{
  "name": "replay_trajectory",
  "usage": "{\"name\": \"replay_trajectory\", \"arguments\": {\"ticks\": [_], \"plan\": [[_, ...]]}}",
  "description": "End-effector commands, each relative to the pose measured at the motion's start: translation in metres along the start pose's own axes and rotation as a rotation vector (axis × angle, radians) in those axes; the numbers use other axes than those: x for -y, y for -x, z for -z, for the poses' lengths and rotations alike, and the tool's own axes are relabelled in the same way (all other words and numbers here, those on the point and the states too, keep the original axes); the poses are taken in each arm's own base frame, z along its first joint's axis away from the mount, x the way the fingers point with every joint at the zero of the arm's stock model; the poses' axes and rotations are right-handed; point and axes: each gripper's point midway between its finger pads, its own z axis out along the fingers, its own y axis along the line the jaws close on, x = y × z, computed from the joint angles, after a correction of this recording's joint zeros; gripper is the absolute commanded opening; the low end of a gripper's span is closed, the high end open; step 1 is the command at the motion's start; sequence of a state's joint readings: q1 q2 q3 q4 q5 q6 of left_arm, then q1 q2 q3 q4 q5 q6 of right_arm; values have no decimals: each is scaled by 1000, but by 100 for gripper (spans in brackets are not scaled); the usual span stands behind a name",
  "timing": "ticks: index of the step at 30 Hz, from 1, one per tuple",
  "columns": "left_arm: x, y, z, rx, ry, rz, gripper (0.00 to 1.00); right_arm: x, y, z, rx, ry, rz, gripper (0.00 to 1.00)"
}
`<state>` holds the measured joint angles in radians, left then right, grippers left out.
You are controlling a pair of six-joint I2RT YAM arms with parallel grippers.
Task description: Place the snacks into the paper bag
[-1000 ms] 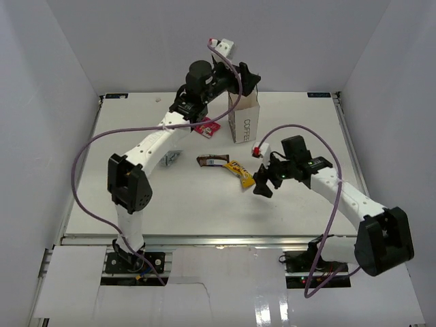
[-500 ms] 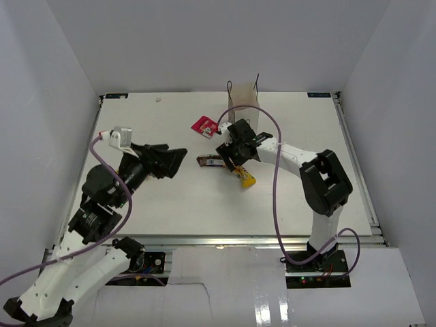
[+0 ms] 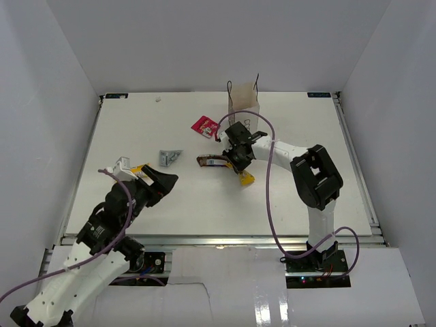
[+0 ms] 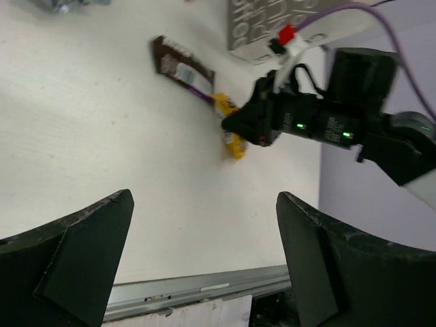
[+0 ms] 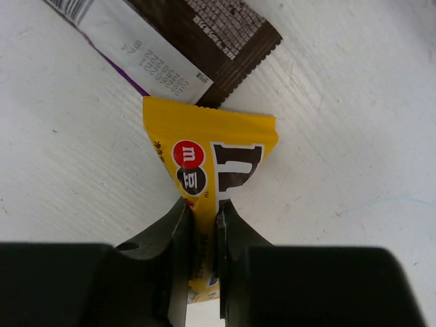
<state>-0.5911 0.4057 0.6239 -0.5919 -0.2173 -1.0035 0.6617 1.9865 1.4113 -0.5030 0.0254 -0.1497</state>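
The right gripper lifts up and outward over the white paper bag's open top [image 3: 243, 99] next and releases the yellow packet there, since the bag's opening faces upward.
The white paper bag [image 3: 243, 109] stands upright at the back of the table. In front of it my right gripper [image 3: 240, 163] is shut on the yellow packet [image 5: 211, 157], pinching its narrow end just above the table top. The dark brown bar [image 3: 211, 161] lies right beside it, one end touching the yellow packet. A pink-red packet [image 3: 204, 126] rests left of the bag and a silver-grey packet [image 3: 170, 157] further left. My left gripper [image 3: 162, 185] hovers open and empty near the front left. Through its jaws I see the yellow packet [image 4: 230, 133] and the bar [image 4: 180, 68].
White walls close in the table [image 3: 306, 197] on three sides. A metal rail [image 3: 218, 238] runs along the near edge. The right arm's purple cable [image 3: 269, 204] loops over the table's right half.
My right gripper has reached the yellow packet and shut on it. The left arm has pulled back from the bag to the front left, its jaws open, uncovering the silver-grey packet.
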Motion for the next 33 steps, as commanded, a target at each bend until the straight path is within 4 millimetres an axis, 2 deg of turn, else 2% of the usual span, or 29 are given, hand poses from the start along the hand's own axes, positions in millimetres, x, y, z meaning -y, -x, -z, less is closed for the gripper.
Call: {"name": "replay_trajectory", "arguments": {"ticks": [1,3,4,5,6,7,8,9,10,11,12,13,14,15,16,17,18,19,22,27,33], "plan": [[-25,-3,-11,-7,199,101,96,-12,0,6,-5,81,52,9],[-39,-13,-21,-46,291,101,96,-12,16,20,65,100,95,8],[-41,-16,-24,-58,317,114,96,-19,26,29,113,152,127,8],[-42,-19,-27,-71,336,118,96,-18,45,52,200,165,198,8],[-44,-23,-30,-92,357,113,96,-14,56,66,257,185,228,8],[-48,-30,-35,-125,388,109,96,-24,68,84,331,269,274,8],[-47,-32,-37,-135,395,109,96,-13,88,115,437,261,351,8],[-48,-34,-40,-145,404,107,96,-11,99,134,507,273,400,8],[-51,-38,-43,-162,422,102,96,-17,112,165,618,320,463,8],[-50,-38,-44,-166,424,99,96,-6,121,182,682,299,489,8],[-49,-38,-45,-165,421,98,96,3,140,205,769,251,550,8],[-49,-38,-45,-165,419,96,96,9,152,222,819,226,575,8],[-50,-38,-45,-163,420,96,96,22,163,234,850,188,556,8],[-49,-37,-45,-159,415,98,96,33,186,267,927,133,565,8],[-49,-37,-45,-155,411,100,96,44,197,271,945,118,536,8],[-48,-36,-45,-152,407,103,96,61,207,284,977,83,501,8],[-49,-37,-45,-151,406,105,96,70,216,294,1007,80,438,8],[-49,-37,-45,-150,408,104,96,82,235,312,1070,34,433,8],[-49,-36,-46,-149,408,102,96,110,261,326,1151,-48,316,8],[-45,-35,-47,-154,403,93,96,140,282,320,1246,-129,125,8],[-50,-39,-43,-158,404,111,96,148,289,300,1260,-121,85,9]]}}
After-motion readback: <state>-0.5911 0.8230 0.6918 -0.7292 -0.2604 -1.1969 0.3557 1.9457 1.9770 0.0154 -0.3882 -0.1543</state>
